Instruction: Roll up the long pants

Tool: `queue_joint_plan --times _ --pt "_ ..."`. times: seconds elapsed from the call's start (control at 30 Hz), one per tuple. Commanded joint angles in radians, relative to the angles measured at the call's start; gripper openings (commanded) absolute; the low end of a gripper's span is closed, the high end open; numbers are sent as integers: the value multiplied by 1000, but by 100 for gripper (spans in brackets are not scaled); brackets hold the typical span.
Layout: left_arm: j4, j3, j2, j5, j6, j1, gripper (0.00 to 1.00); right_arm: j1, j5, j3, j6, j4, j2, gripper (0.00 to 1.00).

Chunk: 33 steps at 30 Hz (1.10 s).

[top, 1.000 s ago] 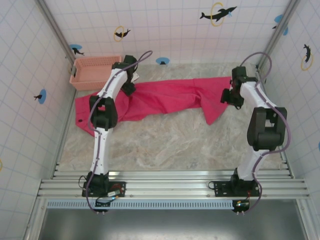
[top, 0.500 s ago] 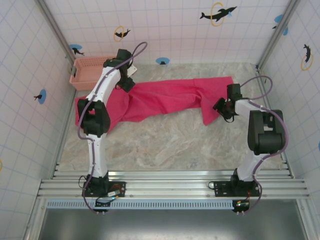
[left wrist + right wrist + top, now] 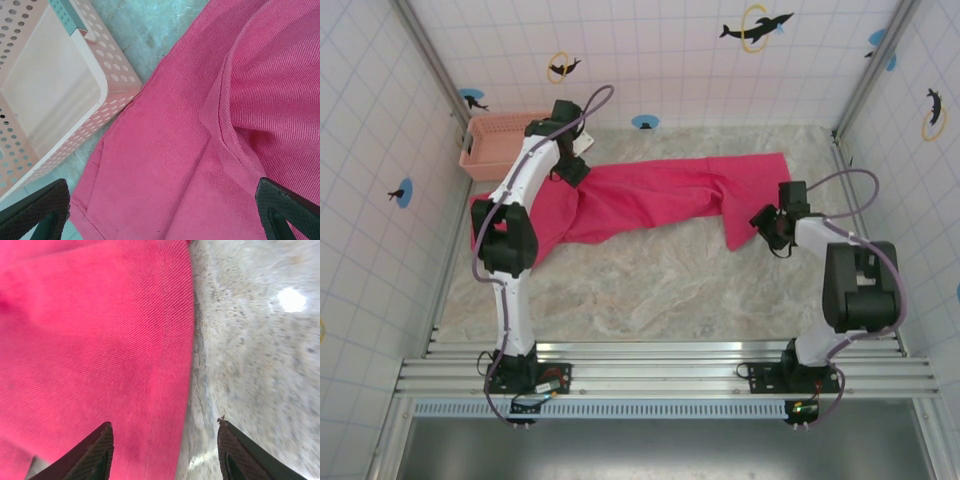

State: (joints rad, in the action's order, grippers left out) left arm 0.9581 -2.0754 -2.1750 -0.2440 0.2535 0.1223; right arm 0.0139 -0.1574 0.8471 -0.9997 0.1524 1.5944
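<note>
My right gripper needs to go down next onto the pants' edge beside the bare marble and close, because that edge is below my right gripper, between its open fingers.
The long pants (image 3: 650, 195), bright magenta, lie spread flat across the far half of the marble table, legs running to the right. My left gripper (image 3: 572, 168) hovers over their left end beside the basket. In the left wrist view it (image 3: 165, 220) stands wide open above a seam of the pants (image 3: 200, 150), with nothing between the fingers. My right gripper (image 3: 767, 222) is low at the right leg's near end. In the right wrist view it (image 3: 167, 455) is open and straddles the edge of the pants (image 3: 90, 340), one fingertip over cloth and one over bare table (image 3: 250, 365).
A pale salmon slotted basket (image 3: 500, 140) stands in the far left corner, its rim (image 3: 107, 92) touching the pants' edge. Tiled walls close in the left, far and right sides. Bare marble (image 3: 650, 290) lies between the pants and the arm bases.
The right arm has swung nearer and down, from the far right hem to the near end of the folded leg. The left arm rose and shifted slightly left, then held still.
</note>
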Motion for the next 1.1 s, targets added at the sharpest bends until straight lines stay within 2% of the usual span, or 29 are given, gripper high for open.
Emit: queue_joint_plan --times 0.0,0.2,0.5,0.57,0.6,0.63,0.73,0.77,0.93,1.07 --pt "-10 23 49 20 -12 -4 97 0 20 -52 -55 -20 -88 60" --pt "-4 35 47 31 -20 -4 98 -3 6 -86 -72 -65 -68 60" --pt "-8 58 58 39 -22 -4 97 12 -23 -120 -152 -264 103 58" --pt "-8 61 57 39 -22 -4 97 19 -29 -118 -175 -312 148 55" --pt "-8 61 57 39 -23 -4 98 21 -31 -121 -190 -351 172 51" --pt "-8 64 57 39 -23 -4 98 24 -33 -126 -206 -395 191 43" --pt "-9 67 58 44 -23 -4 98 29 -18 -138 -251 -485 222 8" --pt "-10 67 59 46 -23 -4 97 29 -11 -139 -258 -499 223 0" --pt "-14 72 67 45 -21 -4 97 39 115 -117 -229 -451 105 0" --pt "-19 83 75 45 -16 -4 97 60 321 59 -44 -137 -49 0"
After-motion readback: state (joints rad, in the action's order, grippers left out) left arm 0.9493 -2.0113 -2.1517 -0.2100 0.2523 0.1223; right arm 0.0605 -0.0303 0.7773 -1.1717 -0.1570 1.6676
